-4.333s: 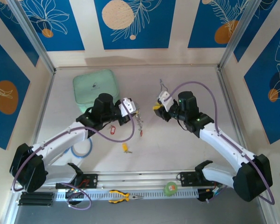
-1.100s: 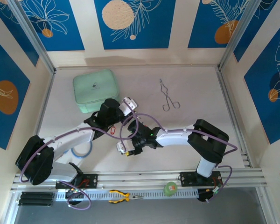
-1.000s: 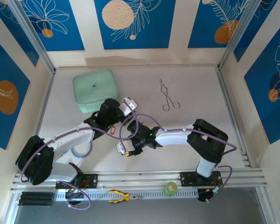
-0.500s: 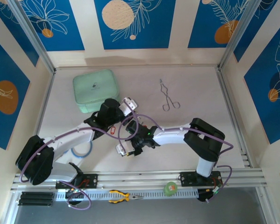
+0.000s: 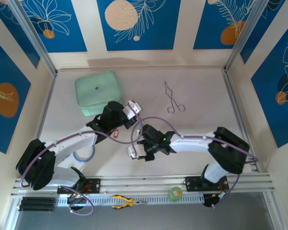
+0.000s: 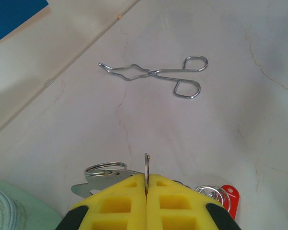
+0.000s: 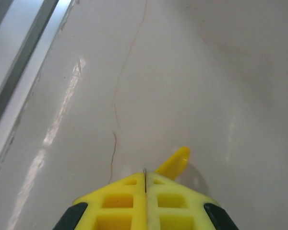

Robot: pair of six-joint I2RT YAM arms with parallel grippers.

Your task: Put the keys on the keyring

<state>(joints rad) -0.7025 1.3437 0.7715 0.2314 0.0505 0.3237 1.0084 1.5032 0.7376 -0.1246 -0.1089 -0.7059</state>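
Note:
My right gripper will next swing toward the tongs' side and down, and let go of the yellow key tag on the bare tabletop below it, clear of the red tag [image 5: 116,133].
My left gripper [image 6: 147,181] is shut on the keyring [image 6: 146,164], a thin metal loop that stands edge-on between the yellow fingers. Under those fingers lie a flat grey key with a split ring [image 6: 98,178] and a red-tagged key [image 6: 229,197]. In the top view the left gripper [image 5: 134,112] hovers mid-table, with the red tag [image 5: 116,133] below its arm. My right gripper [image 7: 145,178] is shut on a thin metal sliver of the yellow-tagged key, whose yellow tag [image 7: 174,162] pokes out just above the table. In the top view the right gripper [image 5: 134,155] sits near the front centre.
Thin silver tongs [image 5: 173,100] [image 6: 156,76] lie at the back right of centre. A mint-green case [image 5: 97,91] stands at the back left. A pale blue ring [image 5: 84,153] lies under the left arm. Yellow-handled pliers [image 5: 127,202] rest on the front rail.
The right gripper has shut on the yellow-tagged key near the front centre, and its elbow has swung right and forward. The left arm has stayed still.

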